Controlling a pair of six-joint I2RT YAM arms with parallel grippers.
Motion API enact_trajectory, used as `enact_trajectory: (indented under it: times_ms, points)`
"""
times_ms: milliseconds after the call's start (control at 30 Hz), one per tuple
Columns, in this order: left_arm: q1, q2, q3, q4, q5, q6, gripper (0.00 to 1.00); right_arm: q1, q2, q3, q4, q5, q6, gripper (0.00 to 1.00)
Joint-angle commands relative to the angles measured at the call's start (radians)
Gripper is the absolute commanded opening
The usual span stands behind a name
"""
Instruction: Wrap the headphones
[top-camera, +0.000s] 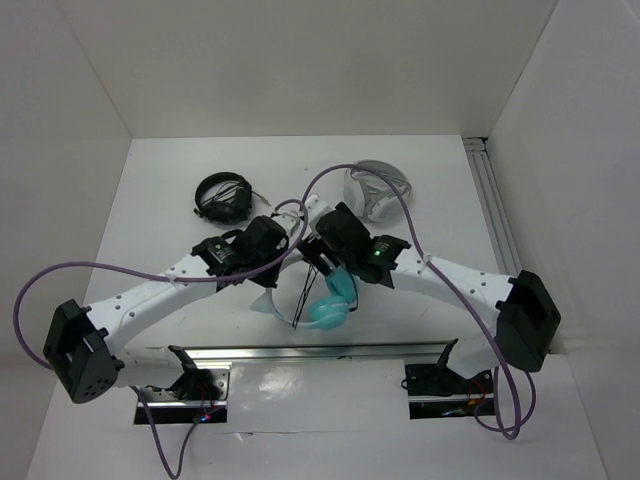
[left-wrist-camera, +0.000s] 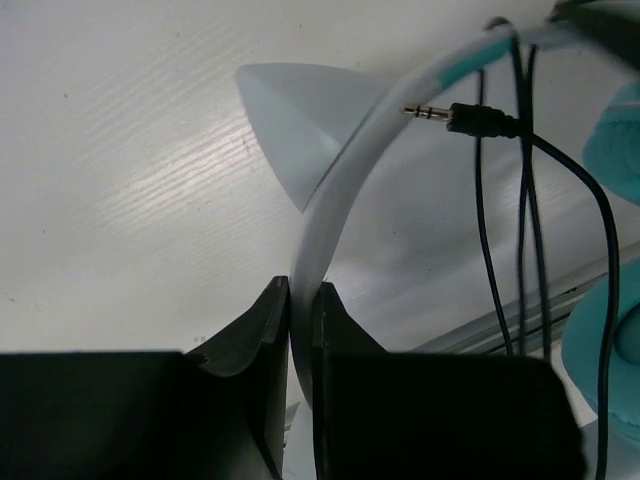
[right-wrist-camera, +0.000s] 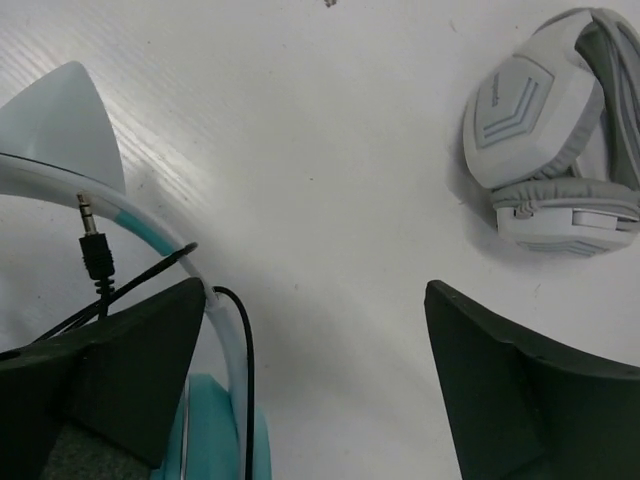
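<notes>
I will next carry the headband (left-wrist-camera: 340, 190) down and left in the top view with my left gripper, clear of the right gripper. I will release it there, since the tabletop is bare.
The teal headphones (top-camera: 330, 305) lie between the two arms, with the thin black cable (left-wrist-camera: 525, 210) looped over the pale headband (left-wrist-camera: 340, 190). My left gripper (left-wrist-camera: 300, 300) is shut on the headband, just below its pointed tip (left-wrist-camera: 290, 120). The cable's plug (left-wrist-camera: 465, 117) hangs free beside the band. My right gripper (right-wrist-camera: 315, 300) stands wide open over the table, holding nothing. Its left finger (right-wrist-camera: 130, 370) sits against the headband (right-wrist-camera: 150, 225) and cable, above a turquoise ear cup (right-wrist-camera: 215, 430). From above, the left gripper (top-camera: 278, 262) and right gripper (top-camera: 322, 248) are close together.
Grey-and-white headphones (right-wrist-camera: 555, 150) lie at the back right, also seen from above (top-camera: 378, 190). Black headphones (top-camera: 222, 195) lie at the back left. White walls close in the table on three sides. A metal rail (top-camera: 320, 352) runs along the near edge.
</notes>
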Motion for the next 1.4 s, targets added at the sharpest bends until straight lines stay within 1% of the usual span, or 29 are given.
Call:
enact_trajectory:
  times_ms: [0, 200, 267, 367, 400, 433, 467, 500, 533, 633, 800, 867, 967, 1067, 1100, 1200, 1233, 1267, 1333, 1367]
  points:
    - [-0.002, -0.016, 0.011, -0.119, 0.157, 0.069, 0.0, -0.063, -0.034, 0.091, 0.025, 0.124, 0.027, 0.99]
    - [0.034, -0.016, 0.011, -0.119, 0.147, 0.06, 0.0, -0.064, -0.08, 0.169, 0.035, 0.107, 0.093, 1.0]
    - [0.064, -0.016, 0.002, -0.119, 0.114, 0.049, 0.0, -0.064, -0.093, 0.181, 0.009, 0.13, 0.117, 1.0]
    - [0.162, -0.016, -0.017, -0.087, 0.072, 0.024, 0.0, -0.064, -0.122, 0.191, -0.019, 0.167, 0.137, 1.0]
    - [0.225, -0.016, -0.032, -0.076, 0.063, 0.003, 0.0, -0.064, -0.137, 0.191, -0.019, 0.167, 0.148, 1.0]
    - [0.257, -0.016, -0.032, -0.067, 0.063, -0.011, 0.0, -0.064, -0.148, 0.191, -0.033, 0.167, 0.148, 1.0]
    - [0.287, -0.025, -0.032, -0.056, 0.016, -0.034, 0.0, -0.064, -0.172, 0.182, -0.033, 0.167, 0.16, 1.0]
    - [0.316, -0.025, -0.041, -0.056, -0.001, -0.08, 0.0, -0.064, -0.186, 0.181, -0.033, 0.153, 0.16, 1.0]
    - [0.374, -0.037, -0.041, -0.056, -0.001, -0.1, 0.0, -0.064, -0.201, 0.166, -0.033, 0.144, 0.169, 1.0]
    - [0.454, -0.047, -0.053, -0.056, -0.055, -0.195, 0.0, -0.064, -0.248, 0.155, -0.033, 0.11, 0.169, 1.0]
    - [0.517, -0.123, -0.121, -0.065, -0.159, -0.389, 0.0, -0.064, -0.3, 0.134, -0.033, 0.064, 0.18, 1.0]
    - [0.541, -0.146, -0.161, -0.075, -0.22, -0.448, 0.0, -0.064, -0.313, 0.125, -0.033, 0.05, 0.18, 1.0]
    - [0.574, -0.18, -0.236, -0.075, -0.267, -0.534, 0.0, -0.064, -0.324, 0.115, -0.033, 0.021, 0.171, 1.0]
    - [0.63, -0.171, -0.302, -0.058, -0.294, -0.578, 0.0, -0.064, -0.334, 0.105, -0.024, 0.012, 0.171, 1.0]
    - [0.646, -0.171, -0.313, -0.018, -0.267, -0.562, 0.0, -0.064, -0.334, 0.096, -0.024, 0.001, 0.171, 1.0]
    - [0.692, -0.13, -0.337, 0.007, -0.281, -0.571, 0.0, -0.064, -0.334, 0.085, -0.005, 0.001, 0.171, 1.0]
    - [0.701, -0.121, -0.337, 0.02, -0.247, -0.571, 0.0, -0.064, -0.343, 0.085, -0.005, -0.008, 0.171, 1.0]
    - [0.701, -0.12, -0.337, 0.021, -0.247, -0.581, 0.0, -0.053, -0.343, 0.076, -0.005, -0.008, 0.162, 1.0]
    - [0.701, -0.111, -0.357, 0.021, -0.268, -0.601, 0.0, -0.053, -0.343, 0.076, -0.005, -0.008, 0.162, 1.0]
    - [0.701, -0.111, -0.357, -0.011, -0.281, -0.644, 0.0, -0.053, -0.343, 0.076, -0.005, -0.008, 0.162, 1.0]
